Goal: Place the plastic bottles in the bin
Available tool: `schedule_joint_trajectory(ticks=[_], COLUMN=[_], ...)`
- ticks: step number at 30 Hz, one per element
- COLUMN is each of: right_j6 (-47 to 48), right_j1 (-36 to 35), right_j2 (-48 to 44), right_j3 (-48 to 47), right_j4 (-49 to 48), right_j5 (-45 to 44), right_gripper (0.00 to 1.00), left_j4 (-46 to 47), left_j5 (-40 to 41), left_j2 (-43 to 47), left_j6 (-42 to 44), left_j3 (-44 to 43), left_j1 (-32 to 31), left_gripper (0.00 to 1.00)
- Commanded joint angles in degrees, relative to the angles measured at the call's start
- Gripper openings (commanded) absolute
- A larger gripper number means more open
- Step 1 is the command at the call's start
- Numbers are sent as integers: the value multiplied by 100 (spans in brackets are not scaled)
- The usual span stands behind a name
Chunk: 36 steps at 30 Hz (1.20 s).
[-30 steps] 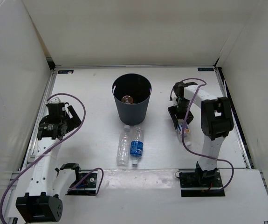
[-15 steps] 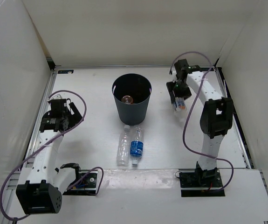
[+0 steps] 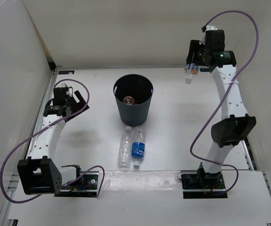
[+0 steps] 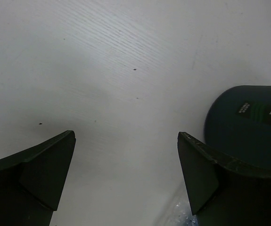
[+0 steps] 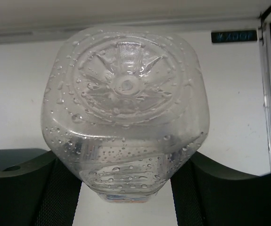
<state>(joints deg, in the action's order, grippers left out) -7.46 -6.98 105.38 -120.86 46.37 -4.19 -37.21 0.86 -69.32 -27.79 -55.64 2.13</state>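
Note:
The white-blue label bottle (image 5: 126,108) needs to get over the bin's opening, so my right gripper should first swing across and turn the bottle toward the bin.
The dark bin (image 3: 133,100) stands at mid-table with the orange bottle (image 3: 128,100) lying inside it. The plain clear bottle (image 3: 124,148) and the blue-label bottle (image 3: 137,148) lie side by side just in front of the bin. My right gripper (image 3: 190,71) is raised high at the back right and is shut on the white-blue label bottle (image 5: 126,108), whose base fills the right wrist view. My left gripper (image 3: 69,101) is open and empty at the left, and the bin's wall (image 4: 248,127) shows at the right of its wrist view.
White walls enclose the table on three sides. A black rail (image 3: 229,101) runs along the table's right edge. Purple cables loop from both arms. The arm bases (image 3: 203,181) sit on the near ledge.
My right arm has lifted the white-blue label bottle from the table at the right, up and toward the back. My left arm has moved level toward the back at the left.

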Motion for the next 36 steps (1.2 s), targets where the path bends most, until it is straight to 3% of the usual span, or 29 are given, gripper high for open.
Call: schedule_joint_trajectory(ticks=[1,5,6,10,18,20,22,25,26,28,33,36], right_j6=[-168,481,518,720,2079,2284,2197,1504,1250,871,790,107], right_j1=[-478,-1094,-1356,-1849,-3194,-3510,-3547,-3030,-2550,-2291,-1737,-1622], right_j2=[-561,-1044,-1142,-1670,-2135,-2347,-2478,-2418,-2382,-2216,-1469,-1056], right_j3=[-263,297,439,1099,1424,1688,1793,1890,1943,2040,1329,1161], right_j4=[-558,-1488,-2195,-2992,-2800,-2600,-2449,-2133,-2123,-2254,-1965,-2270], right_j5=[-538,-1075,-1067,-523,110,890,1428,2840,3958,4512,5532,6015], right_gripper=[0,0,0,0,0,0,1,1,4,14,18,18], left_j4=[100,-408,-627,-1252,-1790,-1667,-1588,-1631,-1692,-1904,-1861,-1676], left_j5=[-464,-613,-596,-377,35,81,116,379,440,853,951,959], left_j2=[199,593,778,1472,3318,3749,4003,4049,4006,3891,3698,3557], left_j6=[1,369,467,757,793,793,767,582,538,180,-68,-147], left_j3=[-342,-570,-580,-510,658,738,765,738,747,712,720,756], left_j1=[-11,-186,-187,-591,-591,-635,-644,-635,-635,-644,-644,-635], left_gripper=[100,100,100,100,100,100,100,100,100,100,100,100])
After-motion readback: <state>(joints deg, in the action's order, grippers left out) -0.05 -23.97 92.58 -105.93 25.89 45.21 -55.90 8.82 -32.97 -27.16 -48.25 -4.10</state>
